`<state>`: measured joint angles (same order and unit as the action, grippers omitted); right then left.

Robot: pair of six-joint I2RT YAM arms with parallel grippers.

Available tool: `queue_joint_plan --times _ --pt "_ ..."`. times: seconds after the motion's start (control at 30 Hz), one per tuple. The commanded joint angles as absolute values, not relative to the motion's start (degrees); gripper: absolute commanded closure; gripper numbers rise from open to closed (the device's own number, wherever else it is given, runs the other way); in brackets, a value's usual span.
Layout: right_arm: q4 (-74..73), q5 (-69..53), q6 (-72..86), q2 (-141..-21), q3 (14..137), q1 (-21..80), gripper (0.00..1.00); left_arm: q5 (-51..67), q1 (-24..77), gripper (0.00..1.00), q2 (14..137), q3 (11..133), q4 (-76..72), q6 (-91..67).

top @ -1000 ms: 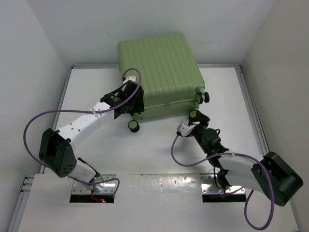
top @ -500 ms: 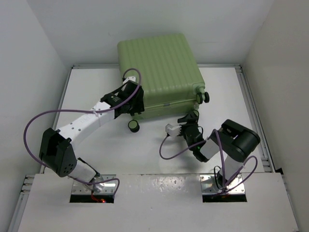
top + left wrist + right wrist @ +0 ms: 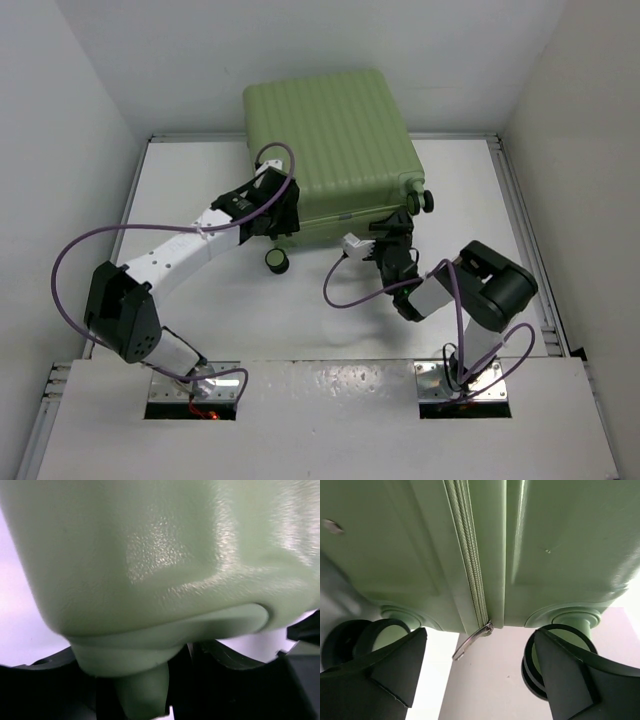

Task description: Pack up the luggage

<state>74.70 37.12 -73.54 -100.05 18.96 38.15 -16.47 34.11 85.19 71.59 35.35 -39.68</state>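
Observation:
My right gripper eases closer to the suitcase next and closes its wide fingers on the silver zipper pull [image 3: 472,641], as it hangs clear of the suitcase's shell between them.
The luggage [image 3: 330,140], a large light-green ribbed suitcase, lies closed at the back of the table. My left gripper [image 3: 278,215] is at its near-left corner. In the left wrist view the shell [image 3: 150,555] fills the frame and a green wheel stem sits between my jaws [image 3: 145,695], which look closed around it. My right gripper [image 3: 392,238] is open at the near-right corner. In the right wrist view [image 3: 477,675] its fingers stand wide either side of the silver zipper pull [image 3: 472,641], which hangs from the closed zipper [image 3: 467,555], untouched.
Black wheels stick out at the suitcase's near edge [image 3: 277,261] and right side [image 3: 423,201]; two show in the right wrist view [image 3: 350,640] [image 3: 555,655]. White walls enclose the white table [image 3: 180,180]. Purple cables loop beside both arms.
My right arm has turned its gripper and moved it back to the suitcase's near edge at the zipper pull. The left arm and suitcase have not moved.

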Motion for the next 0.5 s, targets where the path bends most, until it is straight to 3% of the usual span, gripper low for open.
queue_joint_plan --times 0.0,0.2,0.33,0.47 --pt "93.3 37.5 -72.9 -101.8 21.4 36.7 0.12 -15.6 33.1 0.51 87.9 71.9 33.9 -38.4" --pt "93.3 36.0 -72.1 -104.1 21.9 34.5 0.15 -15.6 32.6 0.51 88.4 71.9 33.9 -37.9" --pt "93.3 35.9 -71.4 -105.4 22.1 33.7 0.22 -15.6 32.6 0.51 88.4 71.9 33.9 -37.9" --pt "93.3 36.0 -70.8 -105.9 23.2 32.1 0.35 -15.6 32.6 0.51 88.4 71.9 33.9 -37.9"
